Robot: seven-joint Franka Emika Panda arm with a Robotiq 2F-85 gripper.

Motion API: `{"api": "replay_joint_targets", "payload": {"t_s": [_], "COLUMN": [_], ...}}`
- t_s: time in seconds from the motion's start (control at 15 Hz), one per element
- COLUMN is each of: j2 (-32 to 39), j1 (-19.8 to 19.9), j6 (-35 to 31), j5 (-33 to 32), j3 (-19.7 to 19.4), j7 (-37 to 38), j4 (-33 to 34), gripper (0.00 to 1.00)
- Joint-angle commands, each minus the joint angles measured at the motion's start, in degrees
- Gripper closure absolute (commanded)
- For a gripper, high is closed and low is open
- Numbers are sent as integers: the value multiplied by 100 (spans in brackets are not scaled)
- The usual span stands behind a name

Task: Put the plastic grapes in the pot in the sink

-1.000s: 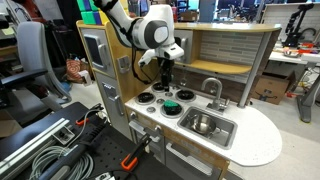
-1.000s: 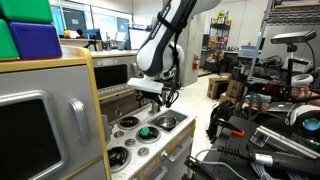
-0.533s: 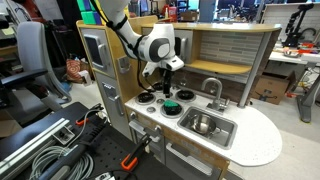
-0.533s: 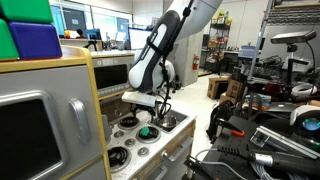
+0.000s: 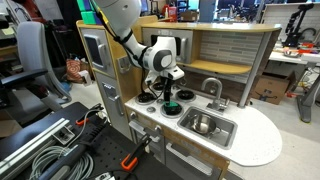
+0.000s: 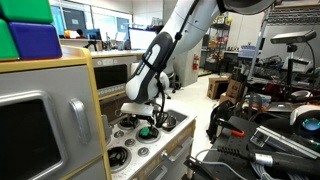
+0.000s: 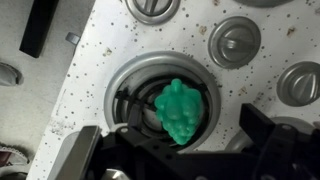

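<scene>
Next, the gripper lowers around the middle of the heap (image 5: pixel 173 104) (image 7: pixel 179 111) and closes, because the green plastic grapes lie on the burner below its open fingers.
The green plastic grapes (image 7: pixel 178 110) lie on a black stove burner (image 7: pixel 135 85) of the toy kitchen; they show in both exterior views (image 5: pixel 171 107) (image 6: pixel 147 130). My gripper (image 7: pixel 178 142) is open, its fingers straddling the grapes just above them without touching. It hangs low over the burner in both exterior views (image 5: pixel 165 96) (image 6: pixel 145 119). The metal pot (image 5: pixel 203 124) sits in the sink (image 5: pixel 226 132) to the right of the stove and also shows in an exterior view (image 6: pixel 168 121).
A faucet (image 5: pixel 212 88) stands behind the sink. Other burners and round silver caps (image 7: pixel 235 42) surround the grapes on the speckled white counter (image 7: pixel 70 90). A wooden back wall and shelf (image 5: pixel 235 55) rise behind. The counter's rounded end (image 5: pixel 262 140) lies beyond the sink.
My gripper has come down from well above the stove to just over the grapes, still open. The grapes and pot have not moved.
</scene>
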State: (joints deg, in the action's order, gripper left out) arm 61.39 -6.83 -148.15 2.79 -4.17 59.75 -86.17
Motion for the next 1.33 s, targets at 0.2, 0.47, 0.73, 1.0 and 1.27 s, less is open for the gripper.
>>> {"api": "replay_joint_targets", "payload": {"t_s": [0.2,0.47,0.73,1.0,1.27], "j2": [792,1023,824,361,-88], "j1": [28,50,48,175,386], "j6": [967,1181,871,278,-740], "j5": [213,215,302,500,900], "j3": [-30,-44,-115,-171,-355], "j7": [-33,40,190,335,578], "j4": [1289,1604,1274,540,-300], "gripper": [33,65,75,75,75]}}
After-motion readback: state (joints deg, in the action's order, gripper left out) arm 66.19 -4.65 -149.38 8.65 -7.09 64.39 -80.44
